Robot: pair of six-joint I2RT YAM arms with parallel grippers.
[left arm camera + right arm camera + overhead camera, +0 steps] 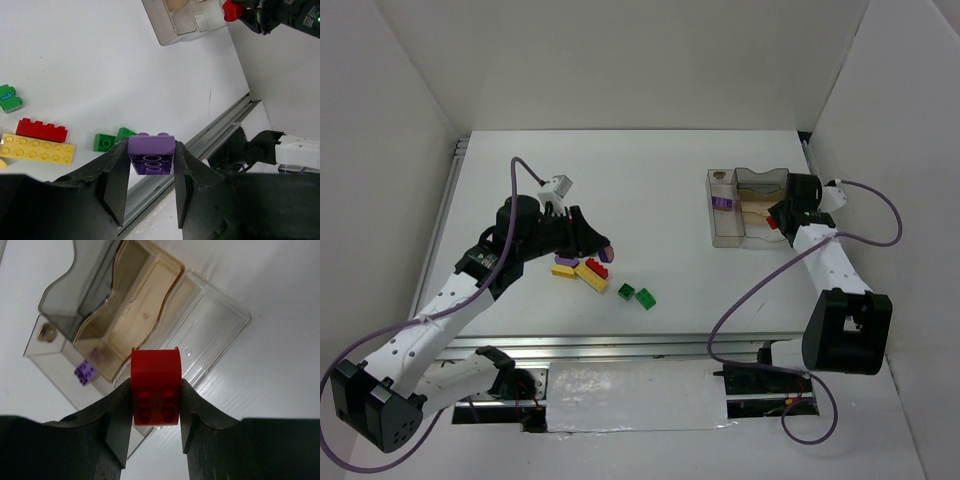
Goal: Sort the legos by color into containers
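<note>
I will next move the purple lego with my left gripper outward and to the right in the top view, over the container section holding the small purple lego, because the colors match.
My left gripper is shut on a purple lego, held above the table near the loose legos. Below it lie a long yellow brick, a red brick, two green ones and a green brick marked 1. My right gripper is shut on a rounded red lego, over the right side of the containers. A small purple lego lies in the left compartment.
White walls close in the table on the left, back and right. A metal rail runs along the near edge. Another yellow piece lies beside the long yellow brick. A purple cable loops from the right arm.
</note>
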